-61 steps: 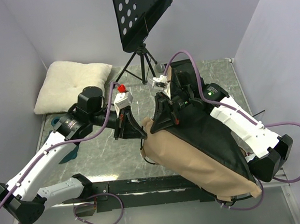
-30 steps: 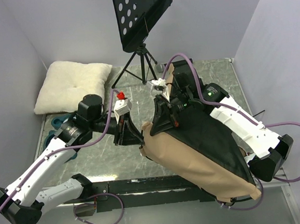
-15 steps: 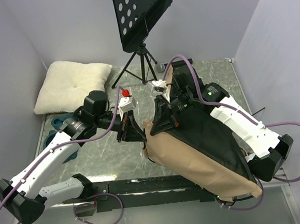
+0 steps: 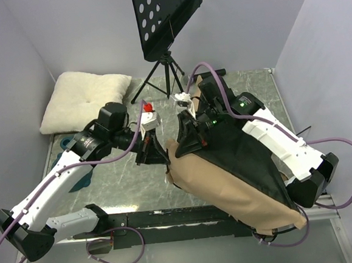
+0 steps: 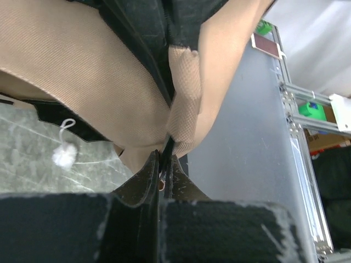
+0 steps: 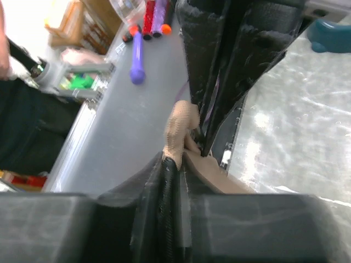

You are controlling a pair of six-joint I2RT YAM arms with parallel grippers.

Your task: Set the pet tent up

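Observation:
I should pull the tent's corner (image 4: 169, 162) (image 5: 165, 153) outward to the left in the top view with my left gripper next, toward the pillow, because the pet tent reaches over the near table edge.
The pet tent (image 4: 229, 185) is a slumped tan fabric heap with black lining (image 4: 245, 153), lying right of centre and reaching over the near table edge. My left gripper (image 4: 161, 156) is at the tent's left corner. In the left wrist view its jaws (image 5: 165, 162) are shut on a thin black trim strip below a tan fabric fold (image 5: 184, 104). My right gripper (image 4: 192, 143) is just right of it, above the same corner. In the right wrist view it (image 6: 176, 164) is shut on the tan edge of the fabric (image 6: 178, 129). The two grippers nearly touch.
A cream-white pillow (image 4: 85, 99) lies at the back left. A black perforated stand on a tripod (image 4: 165, 29) rises at the back centre. A teal object (image 4: 64, 146) sits under the left arm. A white pom-pom on a string (image 5: 64, 155) lies on the marble table (image 4: 119, 178).
My left gripper is still at the tent's corner and shut on it. The right arm has shifted slightly back, still holding the fabric edge.

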